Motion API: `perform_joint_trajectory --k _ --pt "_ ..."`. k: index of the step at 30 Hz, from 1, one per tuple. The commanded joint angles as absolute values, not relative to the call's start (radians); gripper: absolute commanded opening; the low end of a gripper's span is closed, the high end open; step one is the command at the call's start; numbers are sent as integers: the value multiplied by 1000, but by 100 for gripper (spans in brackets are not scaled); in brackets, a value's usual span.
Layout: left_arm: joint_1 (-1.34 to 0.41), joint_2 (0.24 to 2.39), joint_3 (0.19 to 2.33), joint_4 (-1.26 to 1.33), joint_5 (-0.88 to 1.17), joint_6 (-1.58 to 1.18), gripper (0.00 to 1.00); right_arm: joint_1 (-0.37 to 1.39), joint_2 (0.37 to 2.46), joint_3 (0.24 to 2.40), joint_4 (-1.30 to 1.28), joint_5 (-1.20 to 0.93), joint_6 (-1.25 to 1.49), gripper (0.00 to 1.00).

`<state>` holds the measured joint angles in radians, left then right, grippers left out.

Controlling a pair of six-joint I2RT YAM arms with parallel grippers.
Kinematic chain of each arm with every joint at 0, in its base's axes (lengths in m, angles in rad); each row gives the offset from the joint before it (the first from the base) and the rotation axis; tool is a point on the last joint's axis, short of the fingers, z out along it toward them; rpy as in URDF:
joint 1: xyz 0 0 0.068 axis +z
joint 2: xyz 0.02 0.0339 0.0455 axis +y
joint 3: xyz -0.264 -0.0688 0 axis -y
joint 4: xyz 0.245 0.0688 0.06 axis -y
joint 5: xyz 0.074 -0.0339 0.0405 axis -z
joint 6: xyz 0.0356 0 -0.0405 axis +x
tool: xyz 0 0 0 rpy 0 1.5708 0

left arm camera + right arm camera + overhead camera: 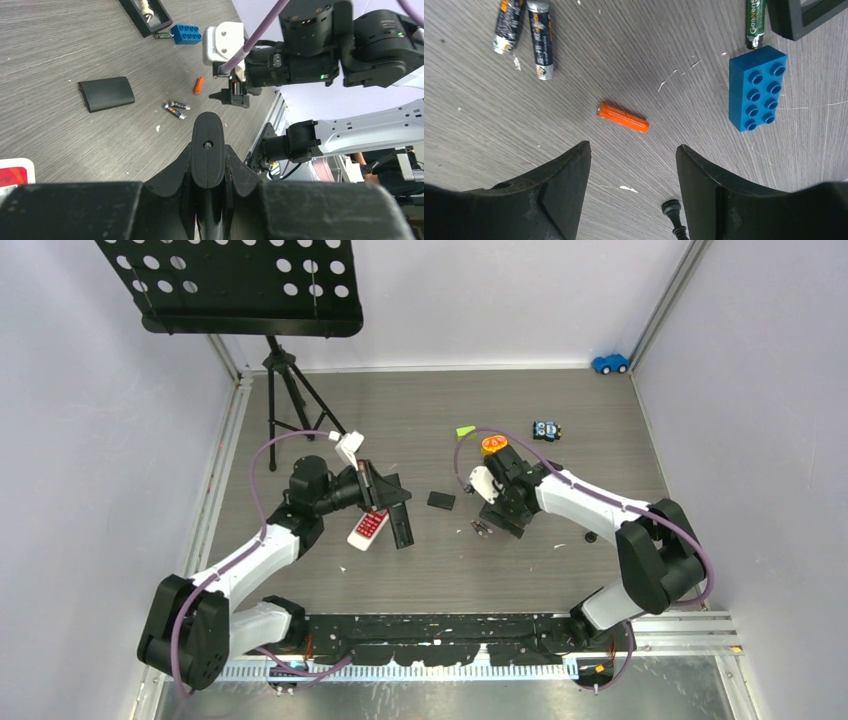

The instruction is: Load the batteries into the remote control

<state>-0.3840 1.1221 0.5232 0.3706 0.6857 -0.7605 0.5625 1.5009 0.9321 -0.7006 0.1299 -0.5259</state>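
My right gripper lowers its open fingers around the orange battery (pixel 622 117) next and closes, as the battery lies below the gripper and ahead of them in the wrist view.
My left gripper (pixel 208 150) is shut on a slim black remote control (pixel 208 135), seen edge-on between the fingers; from above the remote (pixel 400 525) sticks out from the gripper (pixel 385 502). Its dark cover (pixel 106 93) lies loose on the table. An orange battery (pixel 622 117) lies just ahead of my open right gripper (pixel 633 147), which hovers over the table holding nothing. A dark grey pair of batteries (pixel 526 35) lies farther off to the left; the same pair (pixel 176 108) and orange battery (pixel 199 85) show in the left wrist view.
A white and red remote (pixel 368 528) lies under the left gripper. A blue brick (pixel 756 87), a green battery (pixel 755 22) and a black frame (pixel 145 15) sit near the batteries. A small black knob (pixel 672 210) lies by the right finger. A music stand (pixel 240 285) stands back left.
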Motion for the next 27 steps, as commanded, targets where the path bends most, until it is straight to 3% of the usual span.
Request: perform_joint_trajectory --k 1,13,27 --pt "-385 1135 549 481 727 -789 0 561 1518 914 -629 171 -571 68" --pt "-377 1175 570 521 752 -831 0 515 1552 891 -535 66 -557 66" --pt "-364 1201 569 617 805 -920 0 433 1592 884 -491 41 -538 49"
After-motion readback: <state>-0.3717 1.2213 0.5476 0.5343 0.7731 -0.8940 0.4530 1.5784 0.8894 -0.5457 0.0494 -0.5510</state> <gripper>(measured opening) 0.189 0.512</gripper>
